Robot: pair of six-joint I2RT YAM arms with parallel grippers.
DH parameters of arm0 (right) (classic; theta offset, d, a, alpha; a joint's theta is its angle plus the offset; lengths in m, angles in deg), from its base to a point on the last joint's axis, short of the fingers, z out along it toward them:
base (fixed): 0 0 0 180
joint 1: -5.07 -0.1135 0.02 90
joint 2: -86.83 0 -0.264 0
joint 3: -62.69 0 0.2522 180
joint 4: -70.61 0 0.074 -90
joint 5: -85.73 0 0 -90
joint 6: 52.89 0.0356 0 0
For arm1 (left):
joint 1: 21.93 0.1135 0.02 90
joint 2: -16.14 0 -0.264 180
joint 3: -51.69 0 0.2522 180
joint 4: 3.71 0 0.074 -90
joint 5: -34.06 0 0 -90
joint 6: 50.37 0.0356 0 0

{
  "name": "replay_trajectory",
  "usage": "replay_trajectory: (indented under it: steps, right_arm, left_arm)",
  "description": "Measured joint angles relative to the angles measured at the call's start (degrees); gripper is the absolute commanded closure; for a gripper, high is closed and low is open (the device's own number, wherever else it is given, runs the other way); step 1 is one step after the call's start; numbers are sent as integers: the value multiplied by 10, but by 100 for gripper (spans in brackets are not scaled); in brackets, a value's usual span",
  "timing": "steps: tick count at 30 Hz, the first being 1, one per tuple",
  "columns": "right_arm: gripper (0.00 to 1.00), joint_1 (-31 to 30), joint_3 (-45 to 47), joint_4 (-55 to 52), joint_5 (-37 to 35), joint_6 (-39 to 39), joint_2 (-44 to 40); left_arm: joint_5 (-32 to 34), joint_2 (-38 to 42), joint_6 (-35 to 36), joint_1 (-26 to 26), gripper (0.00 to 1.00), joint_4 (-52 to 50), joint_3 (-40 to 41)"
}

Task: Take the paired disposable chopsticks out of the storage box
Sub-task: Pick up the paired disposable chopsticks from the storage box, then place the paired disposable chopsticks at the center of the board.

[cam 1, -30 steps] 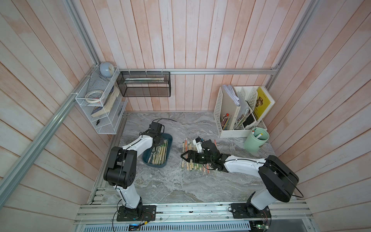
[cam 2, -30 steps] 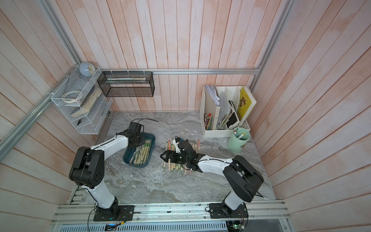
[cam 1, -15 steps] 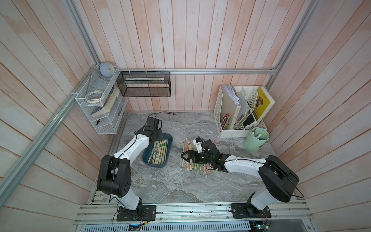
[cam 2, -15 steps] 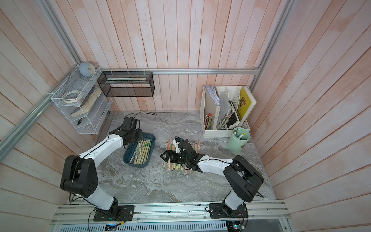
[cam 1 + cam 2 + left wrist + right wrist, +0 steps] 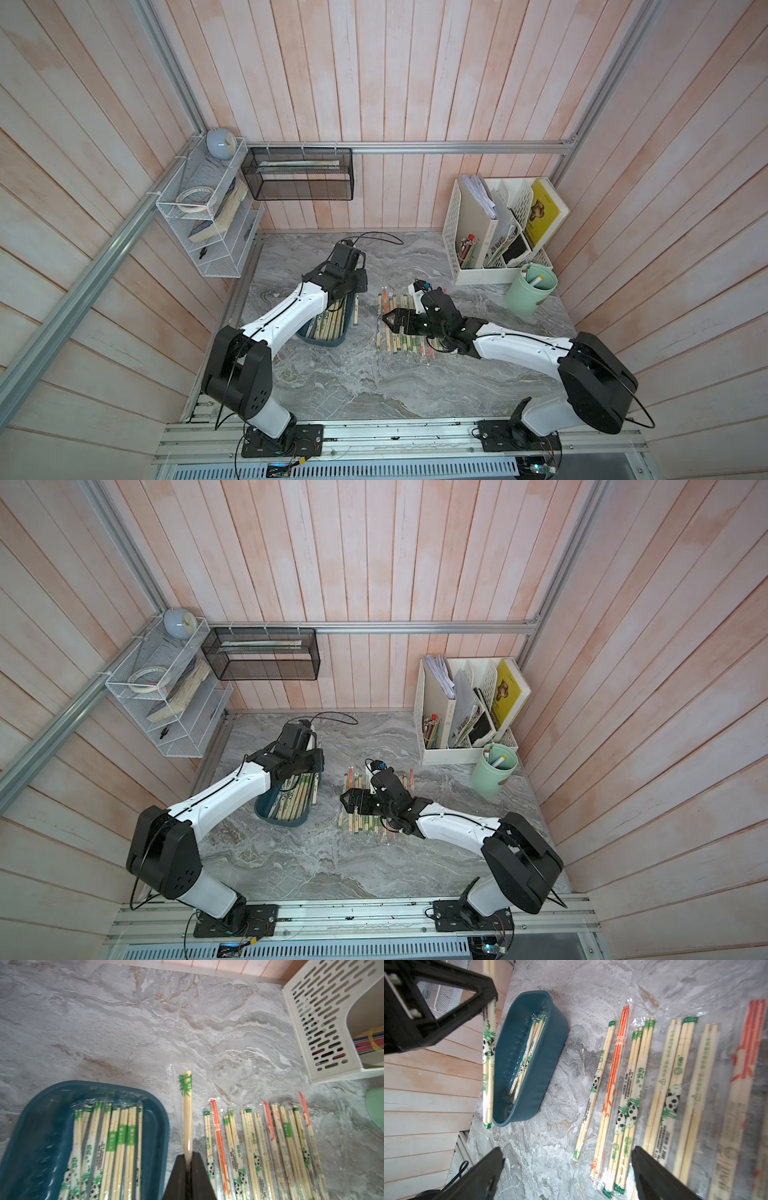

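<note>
The bare marble (image 5: 372, 326) (image 5: 198, 1134) beside the row's box-side end is empty, so the robot's left gripper should move toward the row and down onto that part and release the green-printed pair there.
The dark teal storage box (image 5: 328, 340) (image 5: 281, 816) (image 5: 39, 1118) (image 5: 533, 1064) sits left of centre and holds several paired disposable chopsticks (image 5: 116, 1138) in clear sleeves. My left gripper (image 5: 188, 1159) (image 5: 354, 286) is shut on one green-printed pair (image 5: 187, 1113) (image 5: 489, 1053), which hangs just past the box's right rim, above the bare marble. More sleeved pairs lie side by side in a row (image 5: 399, 340) (image 5: 365, 825) (image 5: 633, 1084) on the table. My right gripper (image 5: 566, 1151) (image 5: 348, 802) hovers open over that row's left end, holding nothing.
A white perforated file organiser (image 5: 469, 232) with pencils and papers stands at the back right, with a mint cup (image 5: 530, 291) in front of it. On the back wall hangs a black mesh basket (image 5: 299, 178); a white wire shelf (image 5: 203, 216) is on the left wall.
My left arm has risen from the box and swung right, carrying one pair to just beyond the box's right rim. The right arm has drawn back slightly to the right.
</note>
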Motion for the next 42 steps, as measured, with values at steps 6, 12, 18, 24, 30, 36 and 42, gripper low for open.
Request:
replay_trajectory:
  steps: [6, 12, 18, 24, 30, 36, 42]
  right_arm:
    - [2, 2, 26, -21, -28, -13, -46]
    - [2, 3, 61, -33, -39, -15, -64]
    - [2, 3, 77, -36, -40, -15, -67]
    - [2, 3, 80, -38, -40, -15, -74]
    - [2, 3, 80, -38, -40, -15, -74]
    - [2, 3, 80, -38, -40, -15, -74]
    - [2, 3, 80, -38, -40, -15, -74]
  left_arm:
    - [-1, -67, -21, -34, 100, 16, -1]
    - [-5, -104, -38, -37, 100, 35, 0]
    - [-6, -124, -51, -38, 100, 61, 11]
    - [-6, -144, -56, -39, 100, 76, 27]
    - [-7, -161, -59, -40, 99, 86, 31]
    - [-8, -162, -62, -44, 90, 97, 31]
    - [-10, -169, -69, -45, 66, 101, 31]
